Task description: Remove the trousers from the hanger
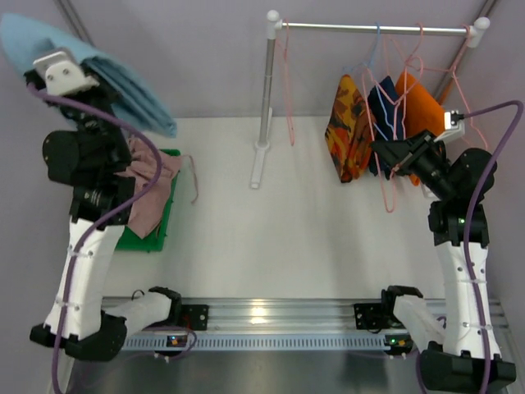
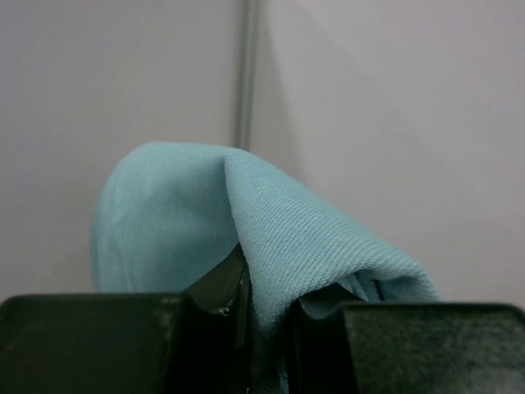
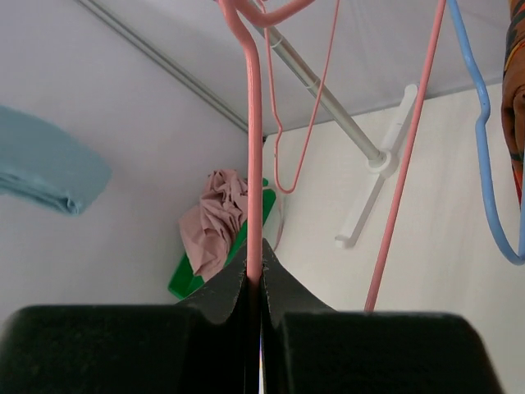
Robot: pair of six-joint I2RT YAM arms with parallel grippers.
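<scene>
The green tray that already holds the dusty pink trousers (image 1: 148,185) lies below. The light blue trousers (image 1: 123,86) should go down onto the pink ones next, and my left gripper needs to release them there.
My left gripper (image 1: 61,74) is raised at the far left and shut on the light blue trousers (image 1: 123,86), which drape from it; the cloth covers the lower middle of the left wrist view (image 2: 271,238). My right gripper (image 1: 385,152) is shut on a bar of a pink hanger (image 3: 254,164) below the rail. The orange-and-red patterned (image 1: 344,127), navy blue (image 1: 384,103) and plain orange trousers (image 1: 418,103) hang from the rail (image 1: 373,28). The dusty pink trousers (image 1: 148,185) lie crumpled on a green tray (image 1: 156,234), also in the right wrist view (image 3: 217,222).
The rail's white stand (image 1: 264,107) rises at the back middle. An empty pink hanger (image 1: 289,90) hangs near it. A blue hanger (image 3: 484,164) and another pink hanger bar (image 3: 402,180) hang close to my right gripper. Walls enclose the back and sides.
</scene>
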